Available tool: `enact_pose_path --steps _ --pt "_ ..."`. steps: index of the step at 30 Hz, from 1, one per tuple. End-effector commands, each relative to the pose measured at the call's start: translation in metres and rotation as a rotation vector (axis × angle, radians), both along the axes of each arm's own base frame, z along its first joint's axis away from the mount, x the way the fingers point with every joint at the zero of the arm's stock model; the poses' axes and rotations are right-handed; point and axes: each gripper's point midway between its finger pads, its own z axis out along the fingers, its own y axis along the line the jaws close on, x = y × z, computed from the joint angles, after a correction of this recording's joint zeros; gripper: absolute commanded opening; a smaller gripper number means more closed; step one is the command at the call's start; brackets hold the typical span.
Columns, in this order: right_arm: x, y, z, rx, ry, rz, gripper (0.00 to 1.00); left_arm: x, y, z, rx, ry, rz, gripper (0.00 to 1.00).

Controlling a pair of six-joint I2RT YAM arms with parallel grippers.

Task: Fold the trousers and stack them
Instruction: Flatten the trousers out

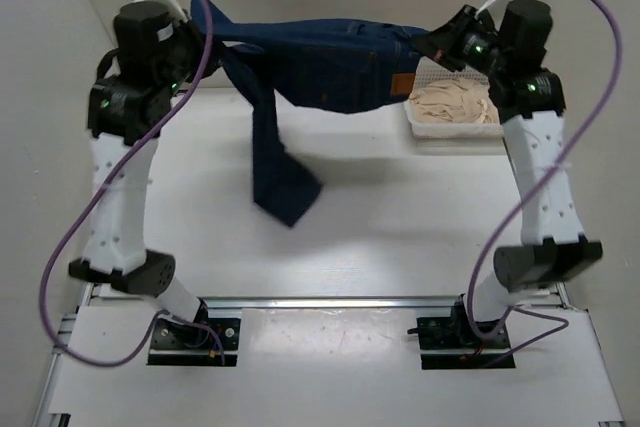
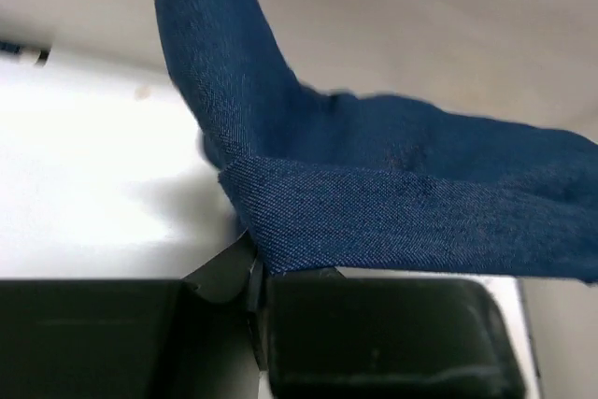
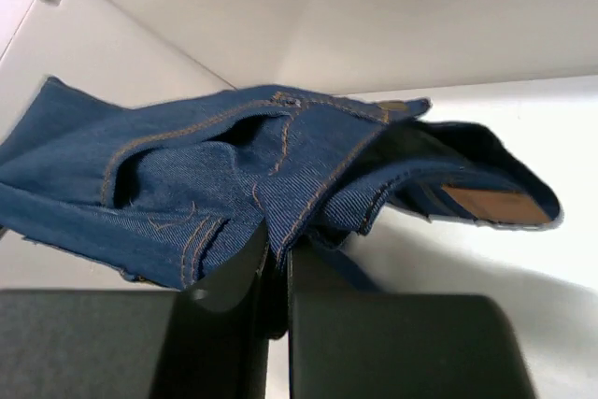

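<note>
The right gripper will next move back and down toward the tabletop on the tray's near side and let go of the hanging trousers' waistband while still above it, because that tabletop is bare.
The trousers (image 1: 330,62) are dark navy jeans stretched in the air between both arms at the back of the table. One leg (image 1: 280,172) hangs down and its end rests on the table. My left gripper (image 1: 200,32) is shut on a fold of the denim (image 2: 392,212) at the left end. My right gripper (image 1: 435,44) is shut on the waistband (image 3: 308,165) at the right end, near the brown leather patch (image 3: 491,205), which also shows in the top view (image 1: 403,83).
A white tray (image 1: 415,125) holding a beige cloth (image 1: 455,104) stands at the back right, just under the trousers' waist end. White walls close in the table on the left, right and back.
</note>
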Motion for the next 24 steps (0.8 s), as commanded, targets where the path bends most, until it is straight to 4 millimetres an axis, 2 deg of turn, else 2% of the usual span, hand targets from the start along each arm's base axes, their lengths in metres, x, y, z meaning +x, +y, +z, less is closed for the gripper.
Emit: enact_pose_path --steps 1,2,3,4,5,6,7,8,9,10,11,12,13,14,15,16,17,19,20,21,22,23,24 --pt "-0.037 -0.036 -0.012 -0.1 0.02 -0.125 0.0 -0.047 0.014 -0.021 0.081 0.094 -0.038 0.16" --pt "-0.04 -0.046 -0.026 -0.134 0.038 -0.179 0.0 -0.06 0.016 -0.018 0.085 0.07 -0.054 0.2" --pt "-0.047 -0.054 -0.04 -0.159 0.06 -0.212 0.0 -0.064 0.017 -0.033 0.093 0.101 -0.055 0.42" --pt "-0.063 -0.063 -0.074 -0.179 0.127 -0.237 0.0 -0.068 0.016 -0.051 0.097 0.14 -0.069 0.63" --pt "-0.074 -0.064 -0.093 -0.198 0.157 -0.23 0.0 -0.076 0.018 -0.09 0.116 0.228 -0.072 0.81" --pt "-0.082 -0.071 -0.11 -0.216 0.189 -0.259 0.0 -0.081 0.019 -0.108 0.126 0.273 -0.073 0.87" --pt "-0.097 -0.087 -0.115 -0.243 0.178 -0.342 0.0 -0.086 0.021 -0.126 0.136 0.315 -0.074 0.93" --pt "-0.109 -0.101 -0.161 -0.285 0.269 -0.39 0.0 -0.096 0.023 -0.153 0.15 0.38 -0.076 0.93" --pt "-0.119 -0.116 -0.178 -0.316 0.301 -0.453 0.0 -0.102 0.027 -0.164 0.164 0.409 -0.064 0.93" --pt "-0.136 -0.128 -0.185 -0.343 0.307 -0.509 0.0 -0.107 0.031 -0.171 0.155 0.425 -0.049 0.86" --pt "-0.149 -0.147 -0.218 -0.376 0.389 -0.586 0.0 -0.115 0.031 -0.188 0.157 0.468 -0.062 0.65" --pt "-0.159 -0.165 -0.229 -0.417 0.419 -0.662 0.13 -0.124 0.033 -0.187 0.154 0.454 -0.062 0.54" --pt "-0.17 -0.168 -0.236 -0.414 0.443 -0.674 0.42 -0.126 0.033 -0.191 0.141 0.457 -0.054 0.43" --pt "-0.174 -0.17 -0.243 -0.419 0.462 -0.68 0.7 -0.13 0.034 -0.196 0.144 0.467 -0.054 0.35" --pt "-0.179 -0.17 -0.253 -0.421 0.495 -0.679 0.95 -0.134 0.039 -0.205 0.144 0.488 -0.031 0.24" --pt "-0.18 -0.17 -0.251 -0.418 0.487 -0.681 1.0 -0.134 0.045 -0.211 0.142 0.505 -0.001 0.22" --pt "-0.183 -0.167 -0.257 -0.395 0.516 -0.683 1.0 -0.135 0.048 -0.217 0.143 0.522 0.01 0.22" --pt "-0.184 -0.162 -0.252 -0.364 0.5 -0.667 0.96 -0.131 0.058 -0.238 0.126 0.587 0.061 0.25" --pt "-0.182 -0.159 -0.25 -0.346 0.493 -0.66 0.94 -0.13 0.062 -0.246 0.114 0.613 0.085 0.32" --pt "-0.182 -0.152 -0.256 -0.334 0.512 -0.622 0.8 -0.127 0.075 -0.266 0.09 0.676 0.137 0.6" --pt "-0.183 -0.144 -0.255 -0.303 0.518 -0.586 0.76 -0.119 0.076 -0.279 0.062 0.698 0.147 0.74" --pt "-0.184 -0.138 -0.265 -0.286 0.554 -0.561 0.71 -0.116 0.078 -0.289 0.036 0.72 0.148 0.95" --pt "-0.19 -0.131 -0.283 -0.281 0.607 -0.519 0.69 -0.119 0.079 -0.308 -0.03 0.772 0.132 0.99"
